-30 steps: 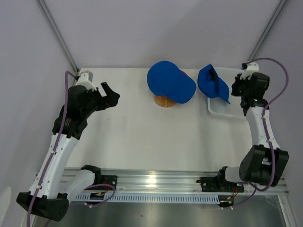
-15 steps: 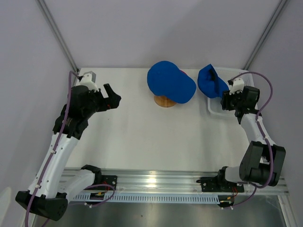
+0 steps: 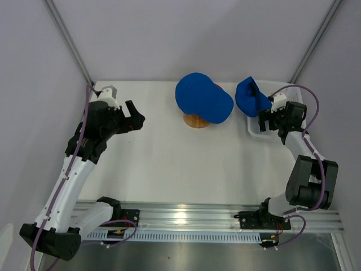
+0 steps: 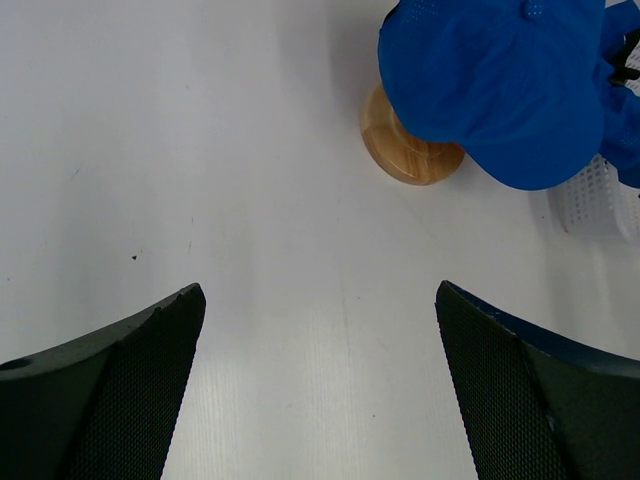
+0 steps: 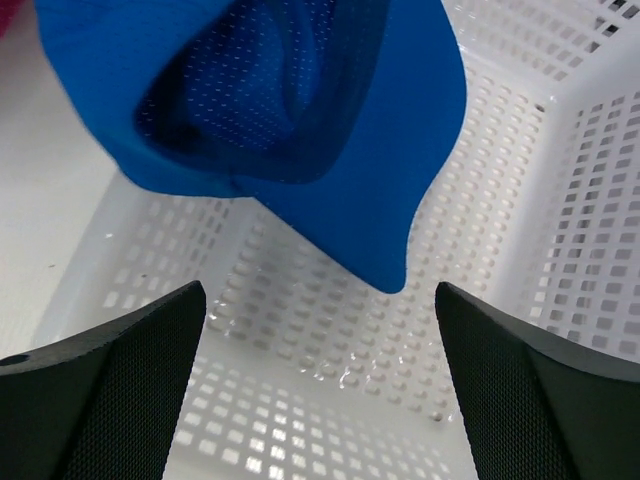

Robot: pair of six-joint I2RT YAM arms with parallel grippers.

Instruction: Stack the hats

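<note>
The second blue hat's brim tip [image 3: 265,105] sticks out uncovered below the open fingers of my right gripper, so my right gripper will go further down into the white mesh basket [image 3: 272,134], onto that tip.
One royal blue hat [image 3: 203,99] sits on top of the wooden stand [image 3: 196,121]; a sliver of a magenta-pink hat [image 3: 218,86] peeks out beneath it. A second blue hat [image 3: 252,97] lies tilted over the left rim of the white mesh basket [image 3: 272,134], its hollow inside [image 5: 250,90] and brim [image 5: 380,200] facing my right gripper [image 5: 320,288]. That gripper [image 3: 265,121] hangs open just short of the brim tip, with nothing between its fingers. My left gripper [image 3: 135,116] is open over bare table, far left of the stand [image 4: 405,155].
The basket's perforated floor [image 5: 330,340] and right wall [image 5: 590,230] lie under and beside my right gripper. The table's back edge meets the wall just behind the hats. The left wrist view also catches the stacked blue hat [image 4: 500,80] and the basket corner [image 4: 590,195].
My right gripper has gone from shut to open and moved left and nearer, down toward the basket hat. The left arm has barely shifted.
</note>
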